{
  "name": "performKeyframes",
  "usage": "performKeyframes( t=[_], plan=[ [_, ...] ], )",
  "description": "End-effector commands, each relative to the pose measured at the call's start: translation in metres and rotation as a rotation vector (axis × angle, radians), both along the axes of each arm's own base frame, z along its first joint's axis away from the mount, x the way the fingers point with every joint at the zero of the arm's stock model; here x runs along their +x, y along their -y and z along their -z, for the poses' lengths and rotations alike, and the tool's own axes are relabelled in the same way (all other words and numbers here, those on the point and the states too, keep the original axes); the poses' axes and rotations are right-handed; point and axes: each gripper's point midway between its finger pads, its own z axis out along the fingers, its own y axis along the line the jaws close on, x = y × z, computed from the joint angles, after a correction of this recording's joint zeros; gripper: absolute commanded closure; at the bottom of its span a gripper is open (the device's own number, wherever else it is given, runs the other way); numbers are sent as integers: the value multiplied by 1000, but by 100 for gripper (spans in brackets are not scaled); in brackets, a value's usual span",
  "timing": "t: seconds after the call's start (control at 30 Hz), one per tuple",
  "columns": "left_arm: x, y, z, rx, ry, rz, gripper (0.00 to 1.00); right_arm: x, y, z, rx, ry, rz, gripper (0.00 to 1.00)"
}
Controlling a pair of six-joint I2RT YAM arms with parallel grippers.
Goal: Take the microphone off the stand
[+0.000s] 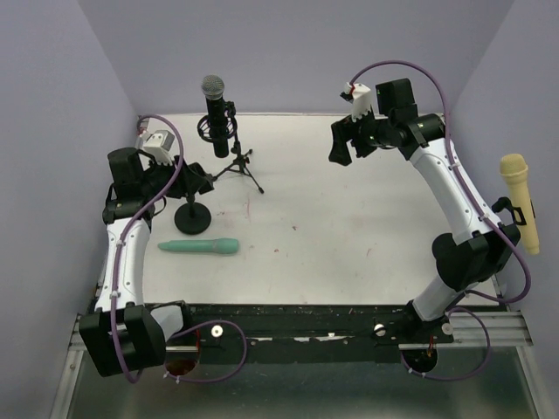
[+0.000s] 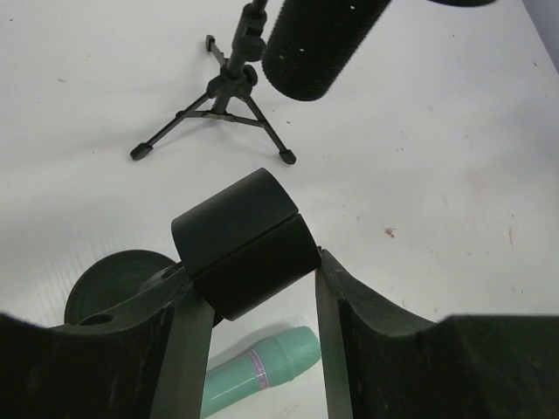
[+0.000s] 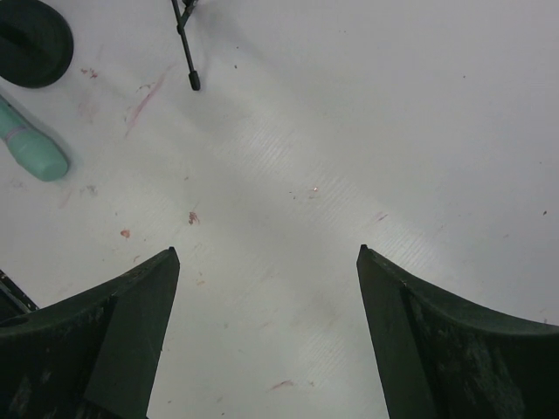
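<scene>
The teal microphone (image 1: pixel 199 247) lies free of the stand's clip holder, so my left gripper will next shift the round-based stand outward and left in the top view, then open.
A black microphone (image 1: pixel 214 112) with a silver grille stands upright in a tripod stand (image 1: pixel 238 162) at the back left. Its body end (image 2: pixel 319 39) and the tripod (image 2: pixel 223 105) show in the left wrist view. My left gripper (image 1: pixel 194 179) is beside it, over a second stand with a round base (image 1: pixel 192 218). In the left wrist view the left gripper (image 2: pixel 253 271) is shut on that stand's black clip holder (image 2: pixel 244 236), one finger on each side. A teal microphone (image 1: pixel 199 247) lies flat on the table. My right gripper (image 1: pixel 342 144) is open and empty at the back right.
A yellow microphone (image 1: pixel 517 201) hangs in front of the right wall. The teal microphone (image 3: pixel 31 144), the round base (image 3: pixel 31 39) and a tripod leg (image 3: pixel 186 44) show at the right wrist view's upper left. The right gripper (image 3: pixel 266 253) is above bare white table (image 1: pixel 349 227).
</scene>
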Motion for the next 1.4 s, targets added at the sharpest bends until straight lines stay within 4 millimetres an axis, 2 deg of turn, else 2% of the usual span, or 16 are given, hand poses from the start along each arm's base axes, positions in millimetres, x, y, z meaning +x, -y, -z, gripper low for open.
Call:
performKeyframes(
  t=[0.0, 0.17, 0.33, 0.43, 0.47, 0.63, 0.73, 0.8, 0.93, 1.07, 1.13, 1.17, 1.27, 1.37],
  plan=[
    [23, -21, -29, -42, 100, -78, 66, 7, -4, -5, 22, 17, -9, 10],
    [45, -43, -40, -133, 93, -157, 65, 8, -4, -4, 18, 19, -10, 10],
    [62, -68, -54, -117, 132, -226, 64, 8, -4, -5, 22, 18, -13, 10],
    [68, -75, -60, -112, 147, -238, 63, 7, -5, -5, 24, 18, -15, 10],
    [69, -76, -60, -112, 145, -241, 61, 7, -6, -5, 23, 19, -20, 10],
    [71, -85, -47, -101, 101, -291, 39, 4, -6, 0, 22, 4, -35, 10],
    [63, -90, -49, -64, 103, -314, 28, 2, -7, 0, 27, -3, -40, 9],
    [56, -92, -49, -24, 105, -315, 1, 0, -6, 1, 26, -9, -39, 9],
    [39, -103, -50, 16, 77, -382, 1, 4, -6, -4, 20, 1, -36, 7],
    [8, -119, -73, 105, 54, -496, 1, 13, -10, -28, 49, 43, -20, 0],
    [-11, -111, -83, 154, 27, -444, 1, 9, -18, -29, 43, 53, -89, 0],
    [-19, -102, -85, 175, 18, -385, 1, 9, -24, -24, 28, 51, -104, 0],
    [-34, -97, -78, 197, -13, -370, 1, 2, -43, 1, -53, 31, -190, 0],
    [-34, -83, -69, 128, -4, -328, 1, -1, -52, 43, -124, -32, -242, 0]
  ],
)
